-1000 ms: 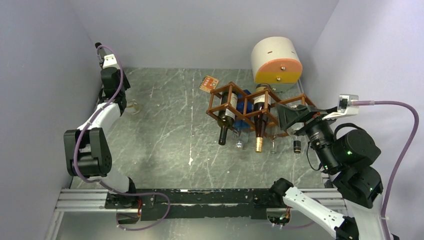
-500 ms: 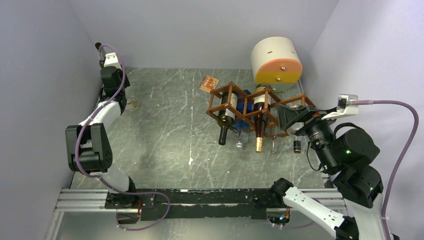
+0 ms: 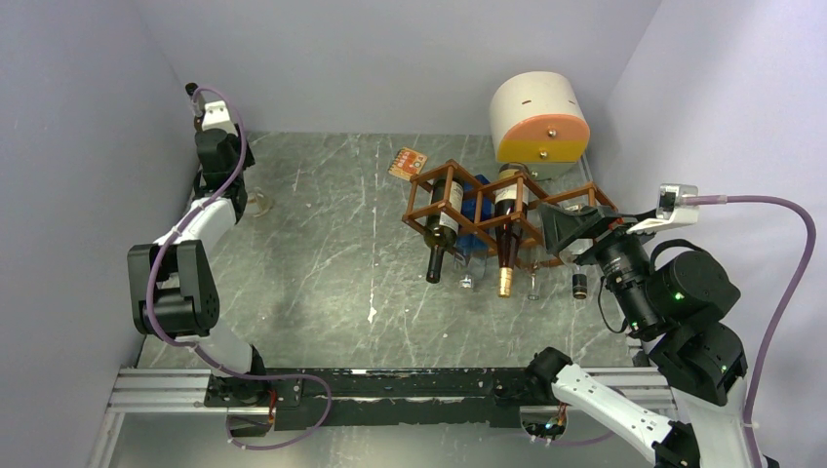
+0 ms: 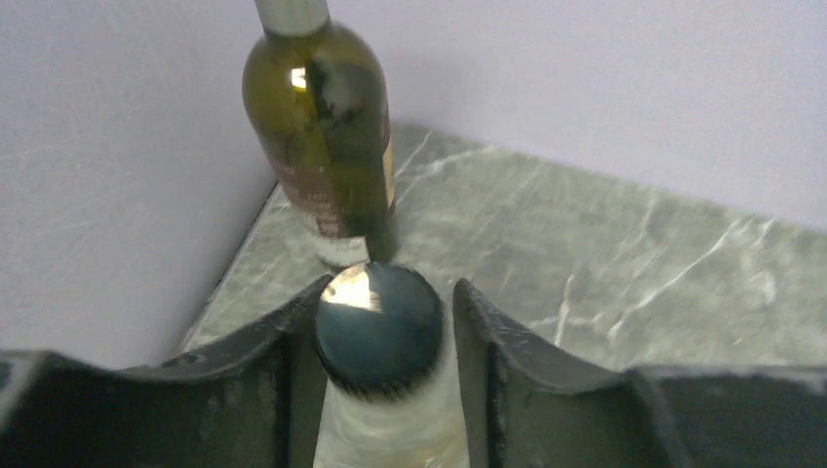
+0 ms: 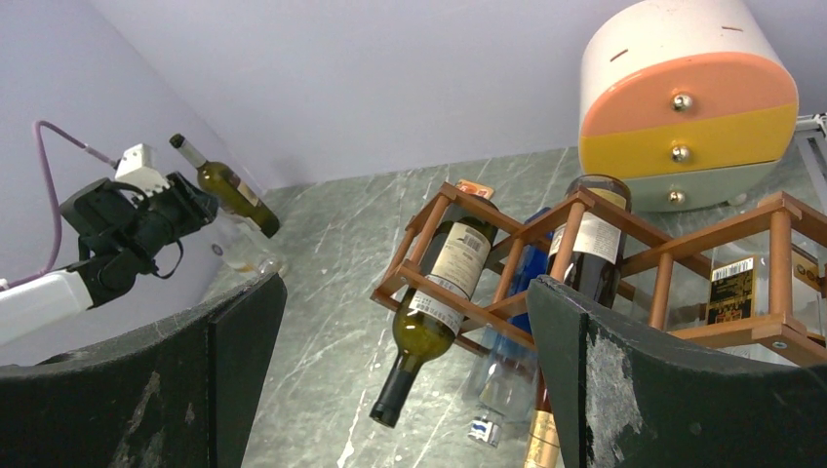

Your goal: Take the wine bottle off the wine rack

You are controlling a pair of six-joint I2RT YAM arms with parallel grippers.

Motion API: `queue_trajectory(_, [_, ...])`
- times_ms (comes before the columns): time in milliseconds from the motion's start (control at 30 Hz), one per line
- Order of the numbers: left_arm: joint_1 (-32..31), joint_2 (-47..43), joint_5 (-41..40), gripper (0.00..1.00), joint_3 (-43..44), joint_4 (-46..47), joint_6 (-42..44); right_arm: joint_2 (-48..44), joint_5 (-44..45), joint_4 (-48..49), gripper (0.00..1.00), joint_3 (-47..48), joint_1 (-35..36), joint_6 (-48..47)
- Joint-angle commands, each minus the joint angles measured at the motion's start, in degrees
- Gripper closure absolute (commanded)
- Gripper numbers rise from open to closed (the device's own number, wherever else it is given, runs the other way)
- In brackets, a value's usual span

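Observation:
The green bottle's neck (image 3: 435, 258) (image 5: 401, 374) pokes past the rack, below and to the left of my right gripper in the top view, so I will lower that gripper across onto it next.
The reddish-brown wine rack (image 3: 411, 200) stands at the back right, with several bottles lying in its cells. A green wine bottle (image 3: 441, 229) with a black cap pokes out on its left, and a dark gold-capped one (image 3: 506, 244) lies in the middle. My right gripper (image 3: 571, 229) hangs open beside the rack's right end, holding nothing. In the right wrist view the rack (image 5: 629, 222) and green bottle (image 5: 439, 292) lie beyond the fingers. Far left, my left gripper (image 4: 390, 292) is opening around the neck of a clear bottle (image 4: 378, 331) with a dark cap, its base (image 3: 258, 205) near the wall.
Another green bottle (image 4: 327, 127) stands in the far-left corner just past the clear one. A cream-and-orange cylinder (image 3: 539, 119) sits behind the rack. A small patterned card (image 3: 408, 163) lies to the rack's left, a small black piece (image 3: 579, 286) in front. Walls close in on both sides.
The left wrist has shifted slightly toward the far-left corner with the clear bottle. The right arm and the rack have not moved.

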Motion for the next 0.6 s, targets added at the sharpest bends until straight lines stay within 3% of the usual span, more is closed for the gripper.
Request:
queue_trajectory(0, [0.63,-3.61,0.57,0.4,1.02,11.71,-0.32,-0.26,-0.07,-0.13,0.0,-0.27,-0.03,0.42])
queue_trajectory(100, [0.65,-4.45,0.13,0.23,0.25,10.71,-1.31,-0.5,-0.05,0.08,0.0,-1.11,0.0,0.62])
queue_trajectory(200, [0.65,-5.94,-1.14,0.12,-0.07,7.9,-2.91,-0.53,-0.48,0.06,0.0,-1.69,0.02,1.0])
queue_trajectory(400, [0.89,-14.11,-11.5,0.0,0.33,-5.61,-8.81,-0.19,-1.06,-1.32,0.0,-1.22,0.02,0.94])
queue_trajectory(567, [1.13,-25.4,-14.37,0.01,0.88,-15.79,-12.4,2.28,1.6,-6.94,0.0,-0.7,-0.03,0.71])
